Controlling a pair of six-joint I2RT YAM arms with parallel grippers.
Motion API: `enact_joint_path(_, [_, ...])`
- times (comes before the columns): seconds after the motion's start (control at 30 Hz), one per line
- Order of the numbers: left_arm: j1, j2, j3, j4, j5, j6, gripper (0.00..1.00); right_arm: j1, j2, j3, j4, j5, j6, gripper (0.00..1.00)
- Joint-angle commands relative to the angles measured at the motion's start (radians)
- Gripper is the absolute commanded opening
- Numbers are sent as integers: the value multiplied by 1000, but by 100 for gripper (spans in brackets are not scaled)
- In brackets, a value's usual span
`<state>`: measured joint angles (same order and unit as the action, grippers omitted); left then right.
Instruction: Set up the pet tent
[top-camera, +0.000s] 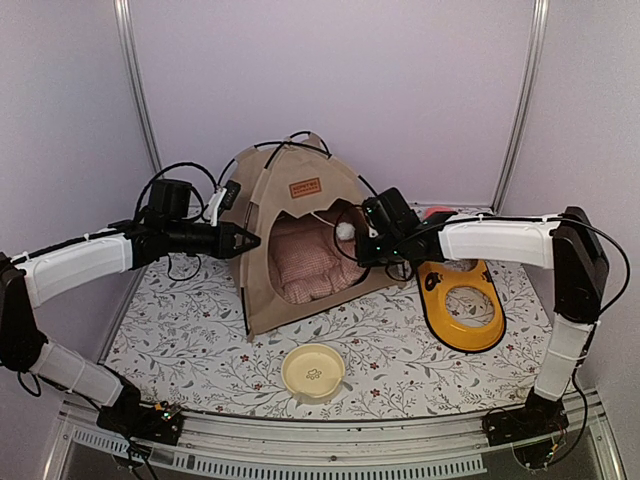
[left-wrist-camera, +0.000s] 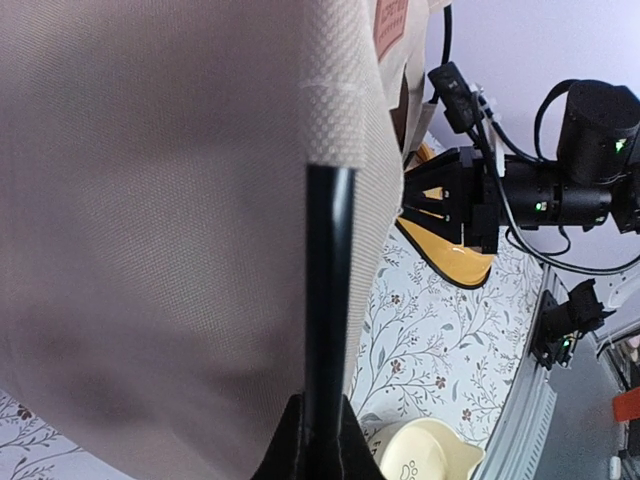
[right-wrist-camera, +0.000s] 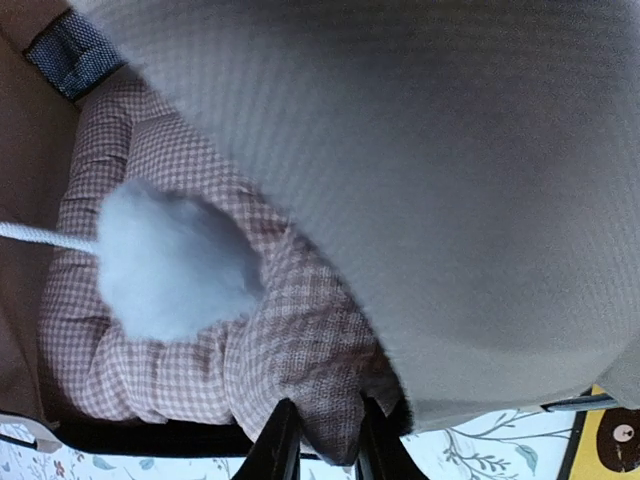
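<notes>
The tabletop by the side of the tent, to the left in the top view, is bare, so my left gripper should pull the pole (left-wrist-camera: 328, 300) toward there and release it.
The tan pet tent (top-camera: 290, 215) stands upright at the back of the table, its arched doorway facing front. My left gripper (top-camera: 252, 241) reaches its left side and is shut on a thin black pole (left-wrist-camera: 328, 300) running along the beige fabric (left-wrist-camera: 150, 220). My right gripper (top-camera: 362, 250) is at the doorway's right edge. Its jaws are shut on a corner of the pink-and-white checked cushion (right-wrist-camera: 300, 340) that lies inside the tent (right-wrist-camera: 450, 180). The white pompom (right-wrist-camera: 170, 260) hangs on its string just above the cushion (top-camera: 310, 262).
A yellow oval feeder tray (top-camera: 462, 300) lies right of the tent under the right arm. A cream bowl (top-camera: 313, 372) with a paw print sits near the front edge. A red object (top-camera: 437, 213) shows behind the right arm. Walls close in behind and at both sides.
</notes>
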<state>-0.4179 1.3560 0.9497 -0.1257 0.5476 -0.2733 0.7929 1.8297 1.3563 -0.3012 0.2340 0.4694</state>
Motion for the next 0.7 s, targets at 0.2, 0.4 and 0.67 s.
enact_joint_path(0.2, [-5, 11, 16, -39, 31, -16, 0, 63, 223, 235, -85, 253, -103, 11])
enact_joint_path(0.4, [-7, -11, 19, -59, 10, -5, 0, -18, 349, 345, -281, 430, -95, 21])
enact_joint_path(0.67, [-7, -1, 20, -55, 8, -13, 0, 65, 279, 365, -287, 500, -128, 73])
